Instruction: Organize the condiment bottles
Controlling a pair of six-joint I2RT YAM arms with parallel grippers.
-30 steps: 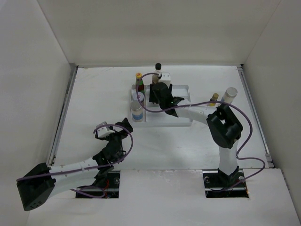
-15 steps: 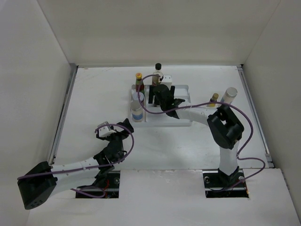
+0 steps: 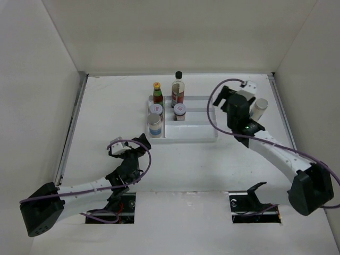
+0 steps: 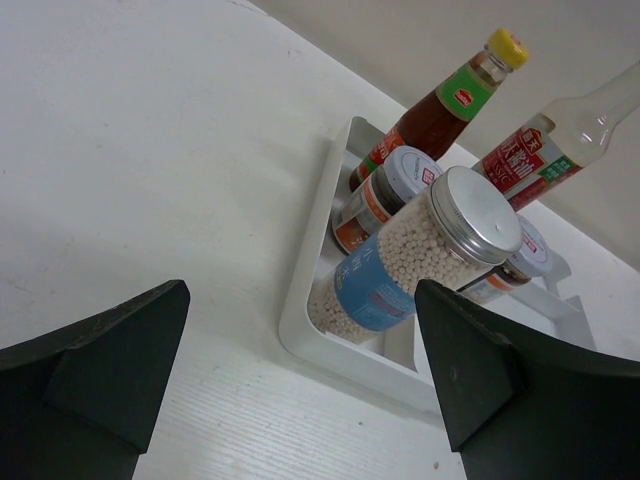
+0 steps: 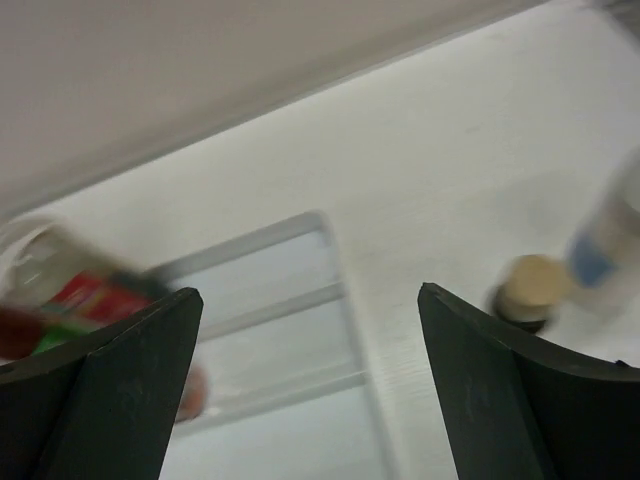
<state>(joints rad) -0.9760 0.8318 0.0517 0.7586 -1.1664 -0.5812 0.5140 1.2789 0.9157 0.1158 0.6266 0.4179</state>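
The tiny black bottle's yellow cap (image 5: 538, 280) is below, toward the right in the wrist view. My right gripper should move that way next and lower its open fingers around it.
A white divided tray (image 3: 197, 118) holds a yellow-capped red-label bottle (image 3: 157, 93), a tall black-capped clear bottle (image 3: 178, 88), two short jars (image 3: 155, 109) (image 3: 180, 111) and a blue-label jar of white beads (image 3: 154, 126). A white shaker (image 3: 260, 109) stands on the table at the right. The tiny yellow-capped black bottle (image 5: 528, 290) shows blurred beside it in the right wrist view. My right gripper (image 3: 227, 101) is open and empty, between the tray and the shaker. My left gripper (image 3: 127, 146) is open and empty, near and left of the tray, facing the blue-label jar (image 4: 400, 265).
White walls enclose the table on the left, back and right. The tray's near right compartment holds nothing. The tray's near left corner (image 4: 300, 300) lies just ahead of my left fingers.
My right arm has pulled out of the tray and swung right towards the shaker. A short jar now shows in the tray where the gripper was. The left arm has barely moved.
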